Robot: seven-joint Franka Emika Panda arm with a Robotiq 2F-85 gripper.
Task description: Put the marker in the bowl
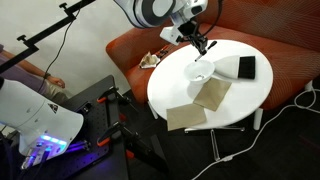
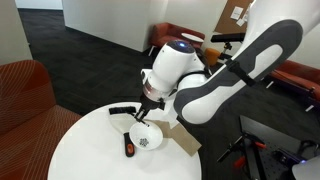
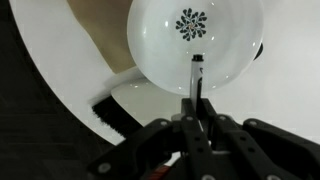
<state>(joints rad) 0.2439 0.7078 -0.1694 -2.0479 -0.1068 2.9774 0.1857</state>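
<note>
My gripper holds the marker, which points into the bowl but still hangs above it. My gripper should go down toward the flower pattern inside and let go of the marker there.
My gripper is shut on the marker, a thin stick with a dark tip that points at the bowl. The bowl is small, round and white, with a dark flower pattern inside. In the wrist view the marker tip lies over the bowl's inside, just below the flower pattern. In both exterior views the gripper hangs a little above the bowl on the round white table. The marker can be made out in both exterior views.
A white brush with black bristles lies beside the bowl. Two flat tan cloths lie nearer the table edge. A small orange and dark object lies by the bowl. A red-brown sofa curves behind the table.
</note>
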